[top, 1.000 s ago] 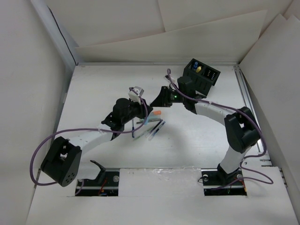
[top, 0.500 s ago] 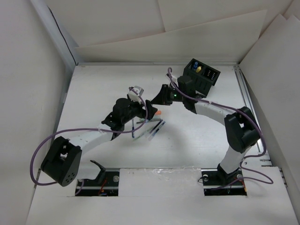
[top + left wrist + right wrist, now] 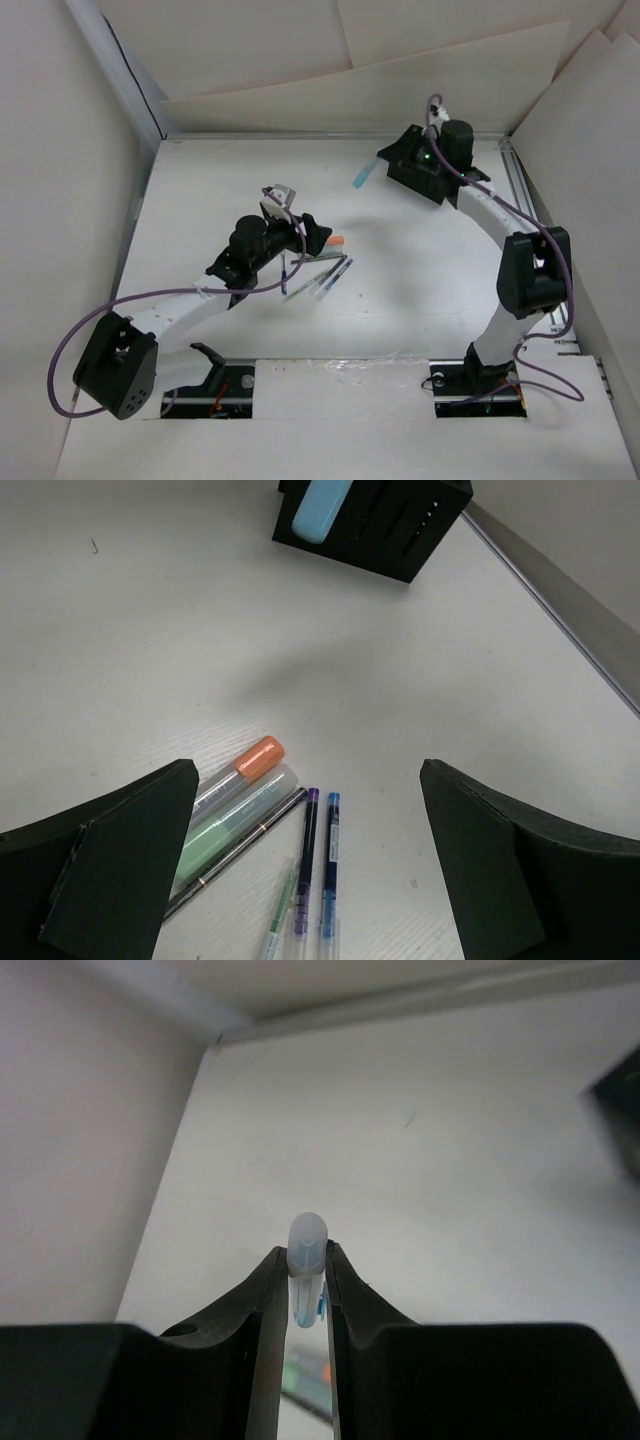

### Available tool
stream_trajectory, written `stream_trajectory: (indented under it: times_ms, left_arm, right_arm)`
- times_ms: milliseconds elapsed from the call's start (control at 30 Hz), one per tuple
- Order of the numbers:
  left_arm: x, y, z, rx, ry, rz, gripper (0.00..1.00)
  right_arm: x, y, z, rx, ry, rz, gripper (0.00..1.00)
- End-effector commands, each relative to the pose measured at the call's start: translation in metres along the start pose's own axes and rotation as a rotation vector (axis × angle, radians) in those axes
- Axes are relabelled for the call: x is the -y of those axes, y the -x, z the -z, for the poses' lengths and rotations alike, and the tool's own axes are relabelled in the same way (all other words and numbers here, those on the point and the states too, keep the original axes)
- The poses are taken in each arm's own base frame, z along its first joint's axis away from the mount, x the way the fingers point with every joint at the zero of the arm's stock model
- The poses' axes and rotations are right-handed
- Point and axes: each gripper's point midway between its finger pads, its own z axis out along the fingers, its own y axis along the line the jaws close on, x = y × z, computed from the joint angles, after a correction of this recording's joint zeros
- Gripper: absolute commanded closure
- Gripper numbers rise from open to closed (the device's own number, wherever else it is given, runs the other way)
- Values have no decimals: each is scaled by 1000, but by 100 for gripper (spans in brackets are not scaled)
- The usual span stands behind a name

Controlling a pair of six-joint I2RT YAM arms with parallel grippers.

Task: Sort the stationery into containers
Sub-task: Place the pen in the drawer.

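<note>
The organiser [image 3: 400,530] is below my right gripper and to its right in the top view. So my right gripper swings over next, turns the slanted marker upright and lowers it in.
Several pens lie in a loose fan on the white table [image 3: 200,190]: an orange-capped marker [image 3: 250,765], a green marker with a clear cap [image 3: 232,818], a thin dark pen [image 3: 240,845], a purple pen [image 3: 306,860], a blue pen [image 3: 330,865] and a thin green pen [image 3: 275,925]. My left gripper [image 3: 310,865] hangs open above them [image 3: 316,236], holding nothing. My right gripper [image 3: 306,1260] is shut on a light blue marker [image 3: 306,1245], held in the air [image 3: 362,177] by the black organiser [image 3: 400,530]. From above, the right wrist hides only part of the organiser.
White panels wall in the table on the left, back and right. A metal rail [image 3: 520,200] runs along the back edge, close behind the organiser [image 3: 560,590]. Purple cables loop off both arms.
My right gripper has swung from beside the pen pile to the far right by the organiser, carrying the light blue marker. My left gripper has opened wide over the pens.
</note>
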Motion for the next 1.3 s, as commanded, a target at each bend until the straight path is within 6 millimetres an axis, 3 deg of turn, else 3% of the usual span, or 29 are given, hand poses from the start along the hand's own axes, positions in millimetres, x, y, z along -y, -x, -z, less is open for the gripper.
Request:
stream_trajectory:
  times_ms: [0,133,233,400,600,867,900,967,1167,1267]
  left_arm:
    - [-9,-3,2,16,53,26,7]
    - [-26,-24,-3,-50,137,52,7]
    - [-40,-36,-4,-77,209,90,7]
    - [-59,-43,-8,-99,318,106,7]
    - [-68,-56,-14,-140,366,121,15]
    - [-58,-54,-17,-160,289,161,28]
    - [-59,-44,-18,-135,264,172,29]
    - [-53,-49,-17,-148,212,194,33]
    - [-33,-30,-16,-97,106,210,40]
    - [-29,-31,-19,-105,83,221,53]
  right_arm:
    - [16,93,35,238,-162,103,88]
    - [43,148,65,386,-364,190,88]
    - [56,172,73,448,-465,222,88]
    - [78,191,73,483,-583,276,88]
    - [105,194,56,445,-655,309,88]
    - [131,169,37,358,-662,301,88]
    - [136,166,34,349,-666,298,88]
    - [136,166,34,349,-666,298,88]
    - [146,159,26,322,-669,301,88]
    - [143,155,13,308,-655,321,88]
